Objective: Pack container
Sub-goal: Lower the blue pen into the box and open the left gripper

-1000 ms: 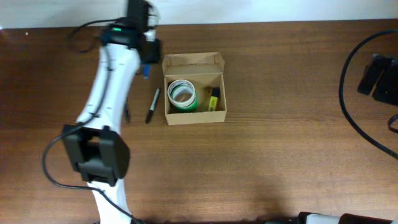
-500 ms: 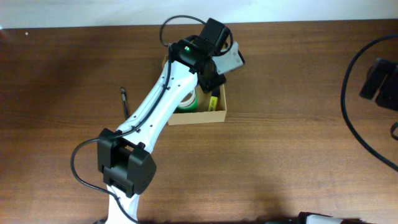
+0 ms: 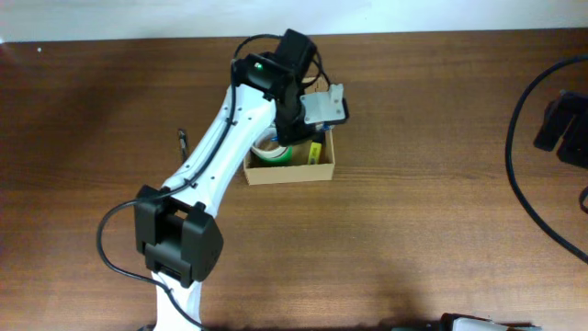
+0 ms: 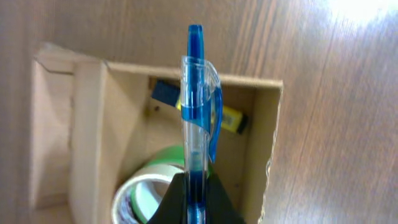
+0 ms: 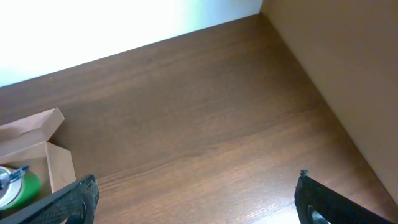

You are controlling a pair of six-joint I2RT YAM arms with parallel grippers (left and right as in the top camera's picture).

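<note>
My left gripper lowers the blue pen into the gap between the green tape roll and the side of the box next, then lets go of it.
The container (image 3: pixel 289 172) is a small tan cardboard box standing open on the table, its flap lid (image 4: pixel 53 124) folded back. Inside lie a green tape roll (image 4: pixel 140 193) and a yellow highlighter (image 4: pixel 233 117). My left gripper (image 4: pixel 198 186) is shut on a blue pen (image 4: pixel 197 93), which hangs over the box's inside. From overhead the left gripper (image 3: pixel 296 138) sits above the box's far half. In its wrist view my right gripper (image 5: pixel 196 199) stands wide open over bare wood, far to the right of the container (image 5: pixel 37 149).
A black pen (image 3: pixel 182 142) lies on the table left of the box, beside the left arm. Black cable (image 3: pixel 511 156) and dark hardware (image 3: pixel 560 119) sit at the right edge. The table's far edge meets a pale wall.
The left arm has swung right from beside the box's left side to above the box, carrying the blue pen. The right gripper has moved slightly right.
</note>
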